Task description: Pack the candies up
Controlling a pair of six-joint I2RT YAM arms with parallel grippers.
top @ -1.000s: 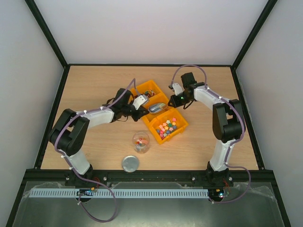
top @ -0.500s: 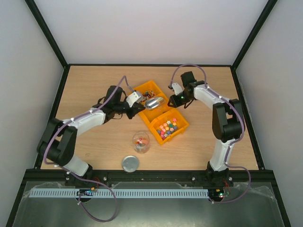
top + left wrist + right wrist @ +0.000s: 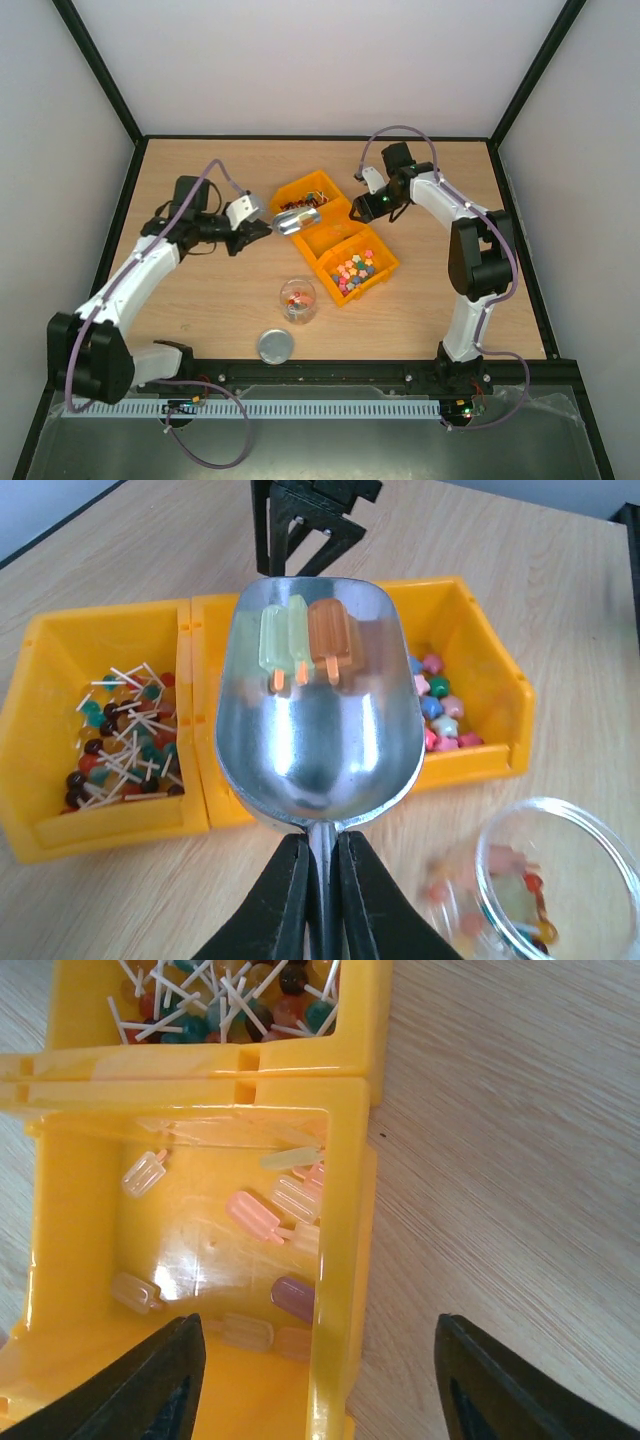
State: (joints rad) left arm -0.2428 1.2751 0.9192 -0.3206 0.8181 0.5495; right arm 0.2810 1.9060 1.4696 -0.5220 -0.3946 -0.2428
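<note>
The bare tabletop there lies clear of the bins, so after tipping the last three candies out into the clear jar, my left gripper will go left in the top view, lower the scoop [image 3: 297,221] onto it and release.
The candies [image 3: 118,742], tiny red, green and dark sweets on white sticks, fill one yellow bin [image 3: 303,192]; they also show at the top of the right wrist view [image 3: 225,990]. My left gripper [image 3: 322,880] is shut on the handle of a metal scoop [image 3: 320,720], which carries green and orange popsicle-shaped sweets [image 3: 300,640]. From above, the scoop [image 3: 297,221] hangs over the bins' near-left edge. My right gripper [image 3: 320,1390] is open, its fingers astride the side wall of the middle bin [image 3: 340,1260], which holds more popsicle sweets [image 3: 265,1215].
A third yellow bin [image 3: 383,263] holds chunky pastel pieces [image 3: 440,705]. A clear jar [image 3: 297,299] with a few sweets stands in front of the bins, blurred at the lower right of the left wrist view [image 3: 560,880]. Its metal lid [image 3: 276,345] lies nearer the table's front edge.
The left arm has swung left and drawn the scoop back out of the middle bin. The right gripper has gone from shut to open at the bin wall.
</note>
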